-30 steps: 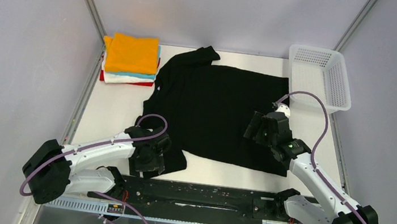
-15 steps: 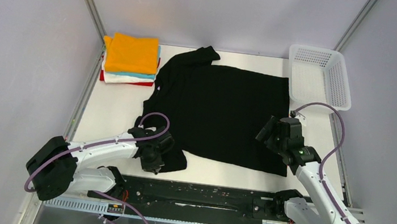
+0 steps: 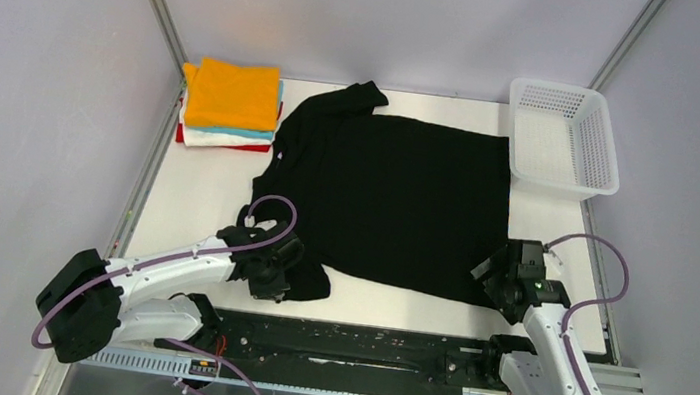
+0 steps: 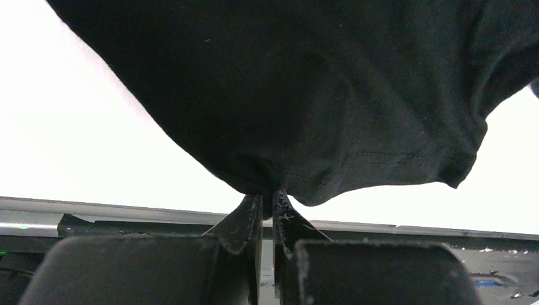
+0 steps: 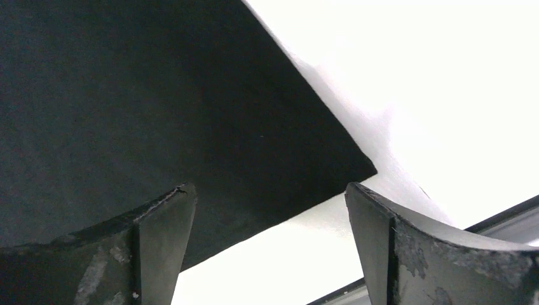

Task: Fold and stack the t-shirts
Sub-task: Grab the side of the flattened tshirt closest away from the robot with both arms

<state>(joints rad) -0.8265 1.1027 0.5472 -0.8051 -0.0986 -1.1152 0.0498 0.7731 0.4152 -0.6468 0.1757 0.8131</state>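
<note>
My right gripper moves down onto the black t-shirt's near bottom corner (image 5: 346, 170) next and closes its fingers there, since the cloth lies flat between the spread fingers.
A large black t-shirt (image 3: 391, 198) lies spread flat on the white table, collar to the left. My left gripper (image 3: 277, 284) is shut on the hem of its near sleeve (image 4: 330, 171), pinching a fold of the cloth between the fingertips. My right gripper (image 3: 496, 273) stands open over the shirt's near right bottom corner (image 5: 356, 166), with that corner between its spread fingers (image 5: 162, 219). A folded stack of t-shirts (image 3: 231, 102), orange on top of teal, white and red, sits at the back left.
A white plastic mesh basket (image 3: 563, 136) stands at the back right corner. The black rail (image 3: 358, 345) with the arm bases runs along the near edge. Grey walls close in left and right.
My left gripper closed on the near sleeve. My right arm drew back toward the near right, from over the shirt's body to its bottom corner, jaws still wide.
</note>
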